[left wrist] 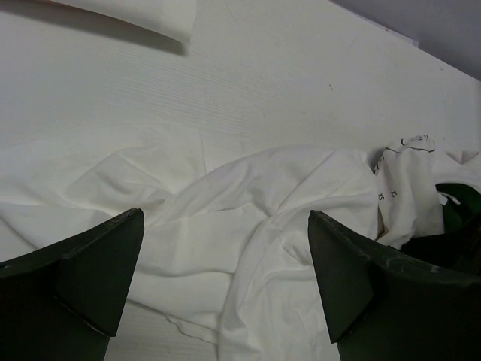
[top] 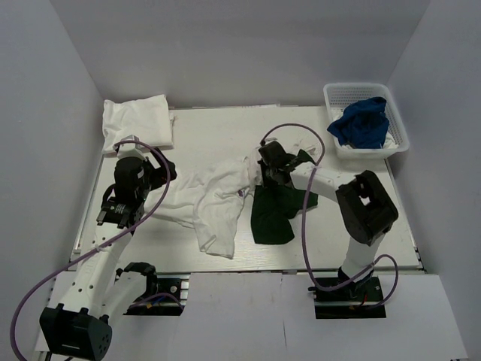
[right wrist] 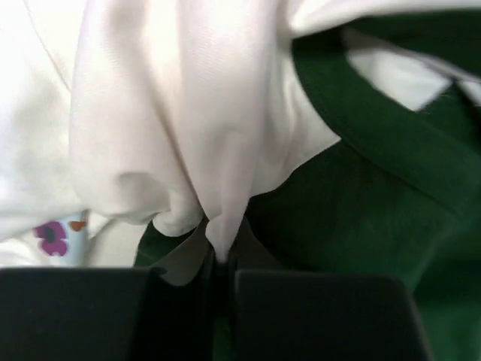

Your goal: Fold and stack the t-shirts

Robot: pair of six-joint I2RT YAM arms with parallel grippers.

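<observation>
I will lift my right gripper with its pinched cloth outward over the lattice basket and release, as the dark green t-shirt (top: 272, 218) lies bunched against the white one.
A crumpled white t-shirt (top: 214, 203) lies mid-table, its right edge overlapping a dark green t-shirt (top: 272, 218). My right gripper (top: 261, 173) is shut on a fold of the white cloth (right wrist: 173, 113). The pinch shows at the fingertips (right wrist: 222, 263), above the green shirt (right wrist: 361, 210). A bit of colourful print (right wrist: 51, 235) shows on the white shirt. My left gripper (top: 167, 174) stands open at the white shirt's left side. Its jaws (left wrist: 225, 226) are wide apart over the cloth (left wrist: 248, 188) with nothing between them. A folded white t-shirt (top: 137, 120) rests at the far left corner.
A white lattice basket (top: 398, 139) at the far right corner holds a royal blue t-shirt (top: 363, 124). Grey walls close in the table on three sides. Purple cables loop from both arms over the table.
</observation>
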